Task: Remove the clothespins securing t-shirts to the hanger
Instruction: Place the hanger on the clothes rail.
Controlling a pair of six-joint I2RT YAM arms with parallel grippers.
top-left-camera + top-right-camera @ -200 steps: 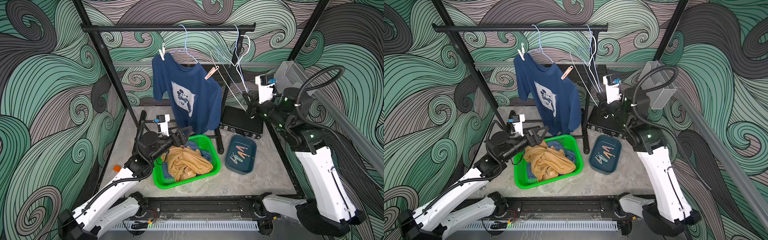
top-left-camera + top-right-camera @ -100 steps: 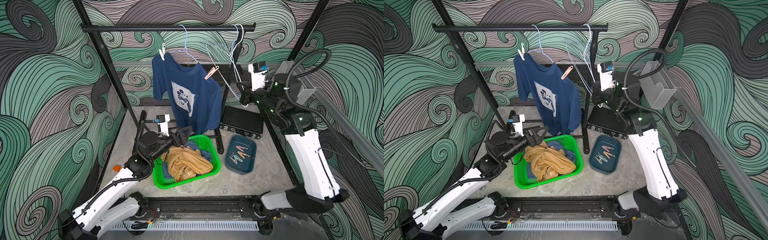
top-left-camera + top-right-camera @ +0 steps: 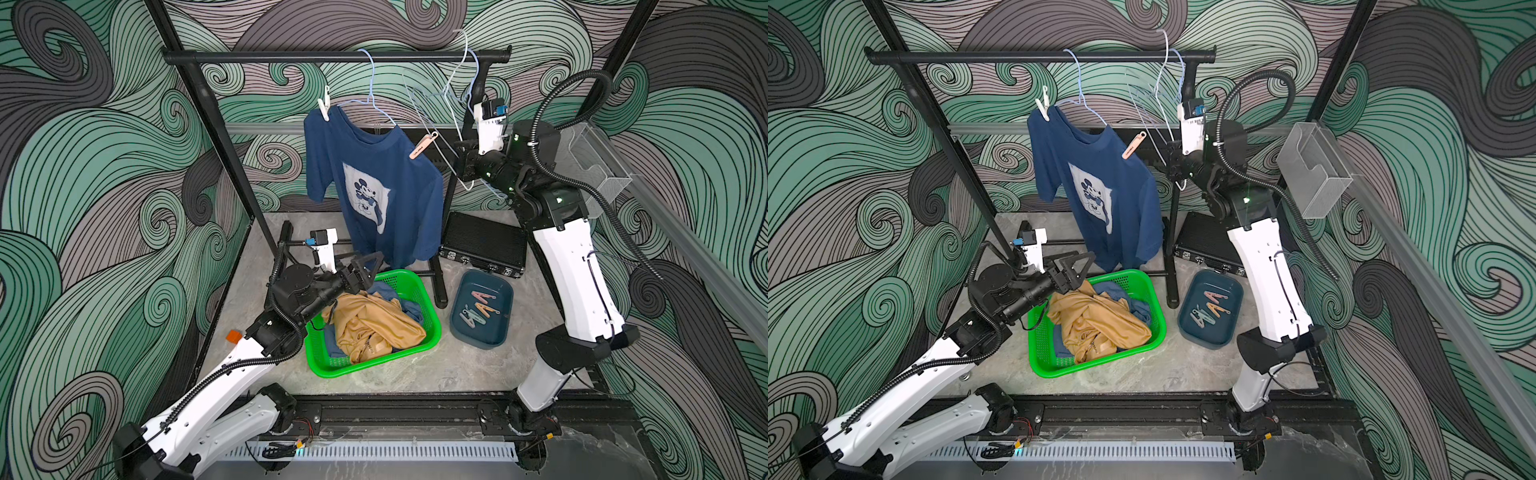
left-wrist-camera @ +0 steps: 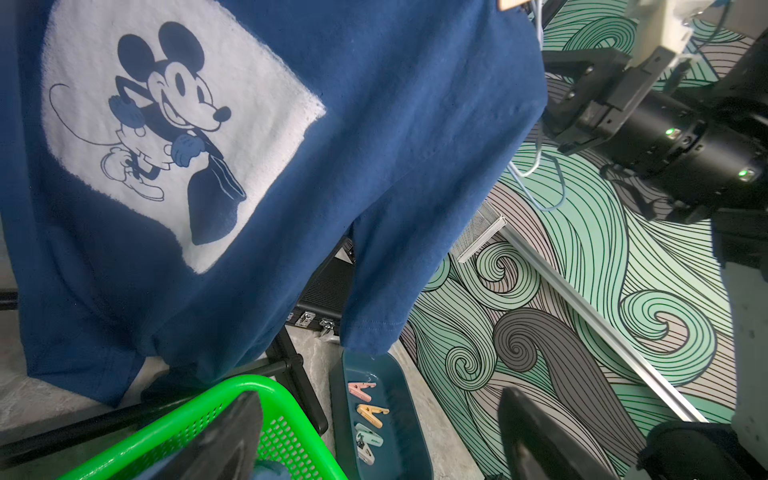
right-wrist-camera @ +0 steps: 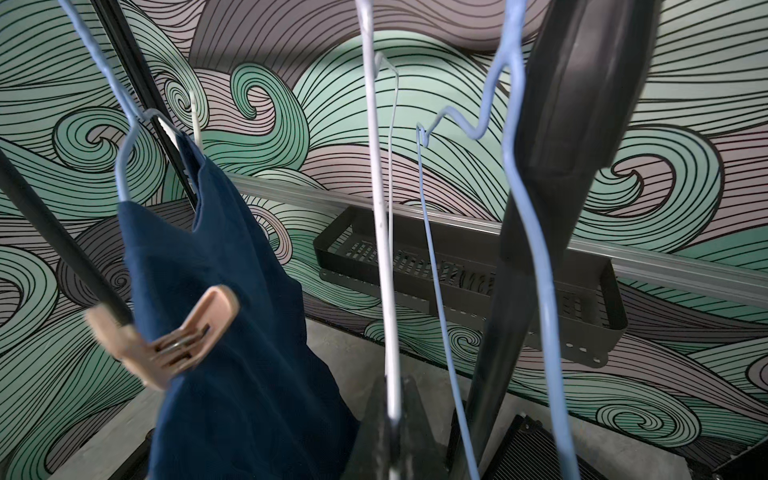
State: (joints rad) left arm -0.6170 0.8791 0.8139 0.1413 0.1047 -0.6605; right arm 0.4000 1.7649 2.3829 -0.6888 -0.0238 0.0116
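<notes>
I need to bring my right gripper down next until the white hanger's hook rests on the black bar (image 3: 454,56), then let it go, since that hook is still above the bar.
A navy t-shirt (image 3: 374,183) with a white mouse print hangs from a pale blue hanger (image 3: 374,99) on the black rail. A white clothespin (image 3: 324,109) clips one shoulder and a peach clothespin (image 3: 423,146) the other; the peach one (image 5: 166,332) shows close in the right wrist view. My right gripper (image 3: 463,162) (image 5: 392,415) is shut on a bare white hanger (image 5: 380,208), whose hook (image 3: 459,33) stands above the rail. My left gripper (image 3: 370,266) (image 4: 376,397) hangs open and empty over the basket rim. The mustard-tan t-shirt (image 3: 370,324) and a blue t-shirt (image 3: 409,309) lie in the basket.
A green basket (image 3: 428,332) sits mid-floor. Beside it a dark teal tray (image 3: 490,336) holds several loose clothespins (image 4: 370,411). A black case (image 3: 484,245) lies behind the tray. Another bare blue hanger (image 5: 528,208) and the rack's black post (image 5: 552,166) crowd my right gripper.
My right arm has risen and swung toward the rail, carrying the white hanger up so its hook now stands above the bar. The left arm has not moved.
</notes>
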